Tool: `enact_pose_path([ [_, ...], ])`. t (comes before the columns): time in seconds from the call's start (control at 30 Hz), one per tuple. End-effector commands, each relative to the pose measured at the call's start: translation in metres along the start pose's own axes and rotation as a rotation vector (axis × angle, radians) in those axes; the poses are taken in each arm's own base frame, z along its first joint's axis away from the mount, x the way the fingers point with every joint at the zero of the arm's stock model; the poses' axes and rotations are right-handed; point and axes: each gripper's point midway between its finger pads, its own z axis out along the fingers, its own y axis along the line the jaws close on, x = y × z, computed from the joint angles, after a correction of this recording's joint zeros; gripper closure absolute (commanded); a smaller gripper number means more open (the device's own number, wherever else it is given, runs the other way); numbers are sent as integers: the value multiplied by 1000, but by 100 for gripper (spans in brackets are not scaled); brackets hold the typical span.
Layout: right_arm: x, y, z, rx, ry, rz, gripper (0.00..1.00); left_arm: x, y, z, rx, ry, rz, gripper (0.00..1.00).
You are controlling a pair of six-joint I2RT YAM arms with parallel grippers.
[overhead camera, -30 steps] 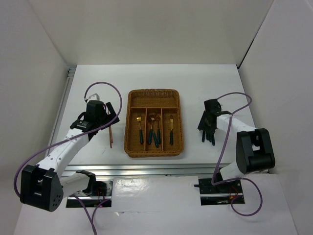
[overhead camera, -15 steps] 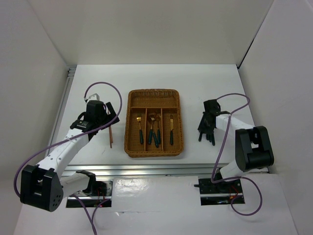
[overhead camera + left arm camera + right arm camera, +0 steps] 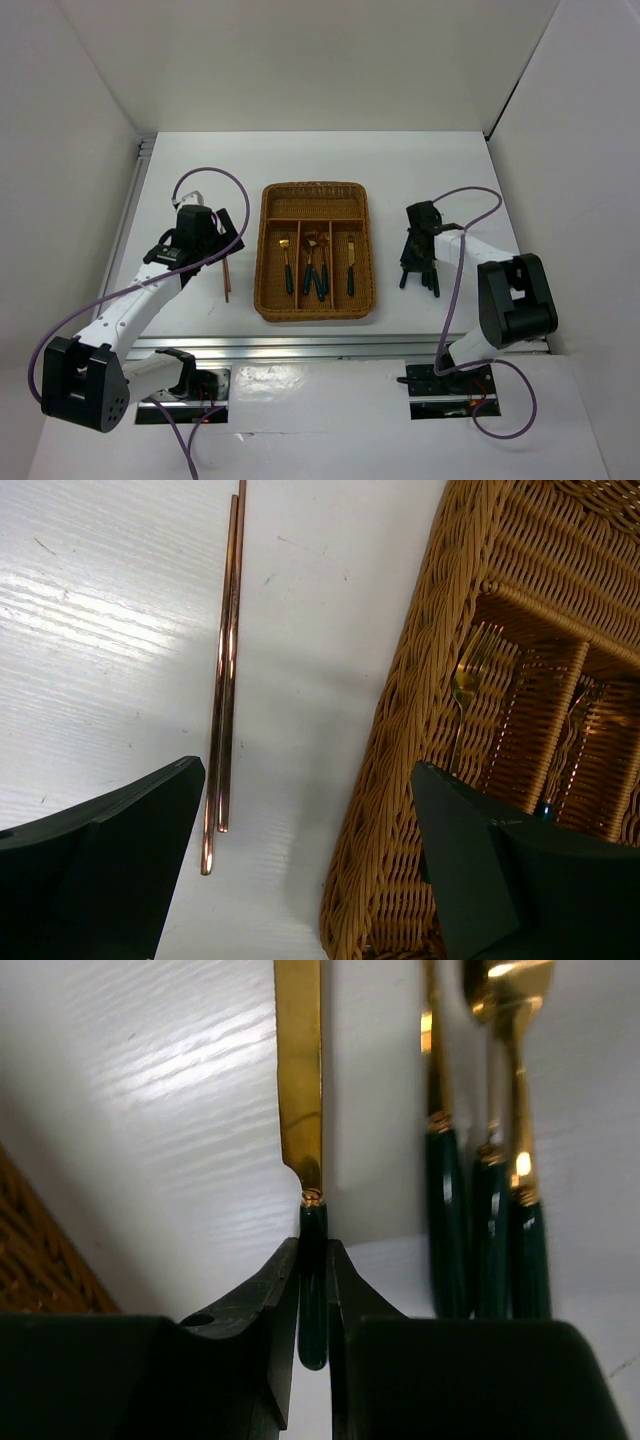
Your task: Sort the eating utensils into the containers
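I should lift my right gripper, move it to the left in the top view, and release the gold-bladed knife in the tray's nearest long slot (image 3: pixel 346 266), because a knife is already in there.
My right gripper (image 3: pixel 313 1295) is shut on the dark green handle of a gold-bladed knife (image 3: pixel 300 1080), just right of the brown wicker tray (image 3: pixel 268 250); in the top view this gripper (image 3: pixel 413 262) is low over the table. Three more green-handled utensils (image 3: pixel 490 1240) lie beside the knife. The tray's long slots hold a fork (image 3: pixel 286 262), spoons (image 3: pixel 316 265) and a knife (image 3: pixel 351 265). Two copper chopsticks (image 3: pixel 225 680) lie on the table left of the tray (image 3: pixel 420 710). My left gripper (image 3: pixel 300 860) is open and empty above the gap between chopsticks and tray.
The tray's crosswise slot at the far end (image 3: pixel 313 205) looks empty. A corner of the tray (image 3: pixel 40 1250) shows at the left of the right wrist view. White walls enclose the table on three sides, and a metal rail (image 3: pixel 128 215) runs along its left edge.
My right gripper has shifted a little to the left, toward the tray, with the knife in it. The left arm has not moved.
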Motion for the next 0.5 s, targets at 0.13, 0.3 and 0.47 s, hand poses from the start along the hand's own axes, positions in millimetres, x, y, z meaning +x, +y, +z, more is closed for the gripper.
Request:
enact_pose_path([
  [0.13,-26,58,-64,-18,-135,-112,96,-6,-1,1,6,-21,0,0],
  [0.3,-25,102,-112,-112,-203,-185,92,-5,0,3,1,-14,2,0],
  [0.47,-3,135,-129,-237,-181,-229,90,-5,0,3,1,-14,2,0],
])
